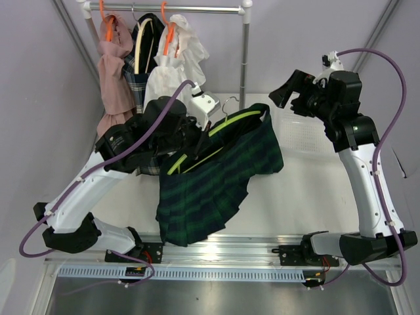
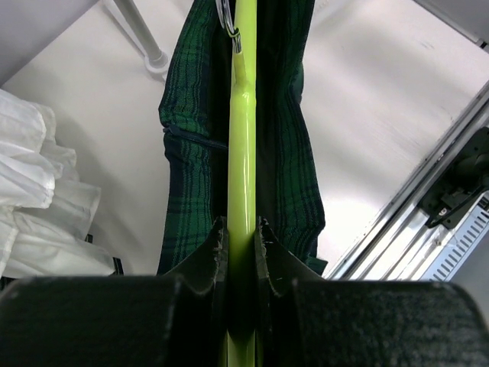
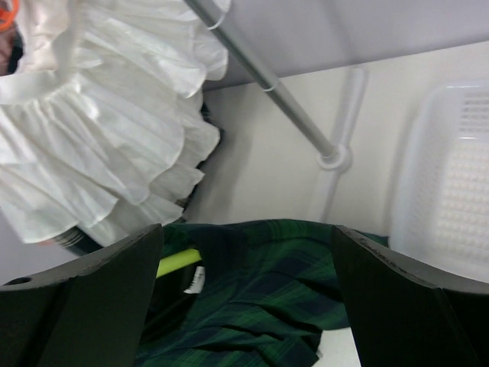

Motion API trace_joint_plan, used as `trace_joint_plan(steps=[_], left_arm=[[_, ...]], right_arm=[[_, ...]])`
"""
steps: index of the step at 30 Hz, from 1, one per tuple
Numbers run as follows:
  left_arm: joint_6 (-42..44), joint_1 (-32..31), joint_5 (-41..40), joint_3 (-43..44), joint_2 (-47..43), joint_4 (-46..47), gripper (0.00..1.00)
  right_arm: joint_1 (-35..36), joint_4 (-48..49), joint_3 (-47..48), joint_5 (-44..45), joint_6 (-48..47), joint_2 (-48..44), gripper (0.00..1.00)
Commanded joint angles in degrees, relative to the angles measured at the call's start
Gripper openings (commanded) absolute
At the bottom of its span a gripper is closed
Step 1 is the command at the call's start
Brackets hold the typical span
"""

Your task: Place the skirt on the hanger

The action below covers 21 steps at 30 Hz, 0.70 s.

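Note:
My left gripper rises outward next, hooks the hanger over the bar's bare part and releases it. That part of the bar lies above and outward of the gripper.
A dark green plaid skirt is draped over a lime-green hanger and trails down onto the white table. My left gripper is shut on the hanger's bar, and the left wrist view shows the bar pinched between the jaws of that gripper, with skirt cloth on both sides. My right gripper hovers up and to the right of the skirt, open and empty. In the right wrist view that gripper frames the skirt's waistband and a short piece of hanger.
A clothes rail at the back carries a pink garment, a plaid one and a white ruffled one. Its post stands behind the skirt. A white basket sits at the right.

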Motion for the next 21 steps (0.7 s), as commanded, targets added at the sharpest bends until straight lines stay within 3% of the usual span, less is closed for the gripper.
trace_joint_plan(steps=[1,4,7,14,21], left_arm=[[-0.66,0.45,-2.08,4.43,-1.58,4.44,0.00],[-1.72,0.80,-4.63,6.54,0.00,1.11,0.00],[-2.42,1.59,-9.19,16.44,3.69,-5.03,0.00],[-3.92,7.83,-13.42,20.78,3.70,-5.93,0.00],[-2.34,9.24,-14.13,27.37,7.21,-4.53,0.00]], right_arm=[[-0.19,3.76,1.73,-6.07,2.16,-0.25,0.97],[-0.28,3.42,1.64,-5.63,2.16,-0.43,0.97],[-0.28,2.54,2.95,-5.72,2.25,0.27,0.97],[-0.28,-0.27,9.28,-5.63,2.25,2.91,0.97],[-0.36,-1.07,10.96,-5.28,2.34,3.96,0.97]])
